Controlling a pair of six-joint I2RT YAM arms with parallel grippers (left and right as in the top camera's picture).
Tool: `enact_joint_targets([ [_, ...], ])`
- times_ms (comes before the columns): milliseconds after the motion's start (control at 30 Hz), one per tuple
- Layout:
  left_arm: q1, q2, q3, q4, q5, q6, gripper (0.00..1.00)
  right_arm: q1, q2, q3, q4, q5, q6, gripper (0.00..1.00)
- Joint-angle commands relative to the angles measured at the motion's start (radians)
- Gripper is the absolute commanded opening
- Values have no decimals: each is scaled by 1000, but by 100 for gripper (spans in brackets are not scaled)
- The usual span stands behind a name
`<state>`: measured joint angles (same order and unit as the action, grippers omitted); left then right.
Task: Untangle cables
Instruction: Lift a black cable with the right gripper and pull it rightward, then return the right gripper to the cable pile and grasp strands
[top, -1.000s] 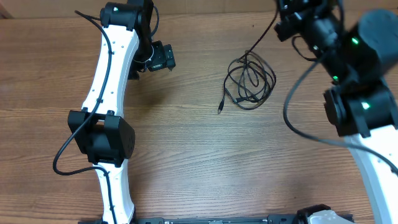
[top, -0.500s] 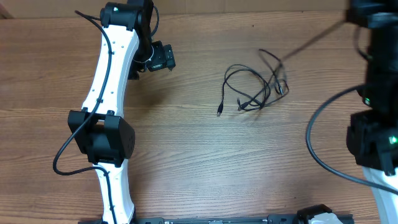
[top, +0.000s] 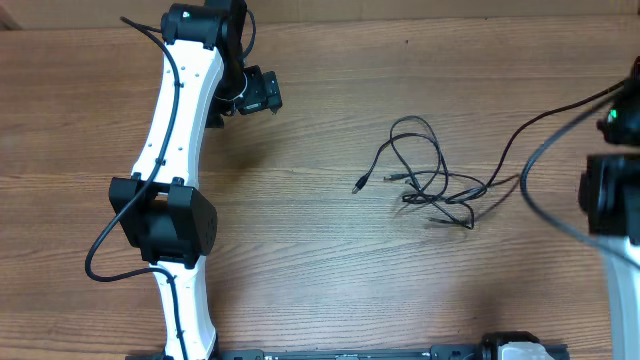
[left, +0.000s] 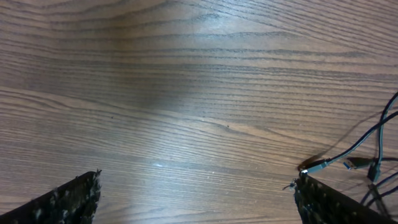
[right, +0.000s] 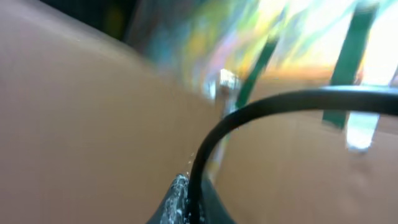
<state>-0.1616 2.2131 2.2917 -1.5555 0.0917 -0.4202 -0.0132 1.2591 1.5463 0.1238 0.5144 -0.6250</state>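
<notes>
My right gripper should next go down, tilt its fingers down toward the wood, and open, as the held cable runs out of the tangle over that wood.
The cables (top: 428, 178) lie as a loose tangle of thin black loops on the wooden table, right of centre in the overhead view. One plug end (top: 357, 186) points left. My left gripper (top: 260, 93) hangs open far to the tangle's left. In the left wrist view the left gripper (left: 196, 190) shows only bare wood between its fingertips (left: 74, 199). A silvery-tipped plug (left: 314, 166) lies just beyond the right fingertip. My right gripper (right: 189, 196) is shut on a black cable (right: 261, 109) that arcs up from it. That view is blurred.
The white left arm (top: 175, 150) stretches along the table's left side. The right arm (top: 612, 190) sits at the right edge, with a thick black arm cable (top: 540, 135) curving beside the tangle. A black bar (top: 350, 353) runs along the front edge.
The tangle has been dragged right and toward the front, and its loops have spread out. The right arm swung from the far right corner to the right edge. The left arm stayed still.
</notes>
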Motion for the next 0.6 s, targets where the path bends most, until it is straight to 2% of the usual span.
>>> enact_joint_targets([
  [0, 4, 8, 19, 1, -14, -7, 99, -89, 59, 5, -90, 39, 133, 4],
  [233, 4, 8, 19, 1, -14, -7, 99, -249, 198, 5, -438, -67, 446, 4],
  [400, 4, 8, 19, 1, -14, -7, 99, -319, 320, 5, -627, -242, 590, 4],
  [567, 4, 8, 19, 1, -14, -7, 100, -342, 447, 5, -724, -342, 670, 4],
])
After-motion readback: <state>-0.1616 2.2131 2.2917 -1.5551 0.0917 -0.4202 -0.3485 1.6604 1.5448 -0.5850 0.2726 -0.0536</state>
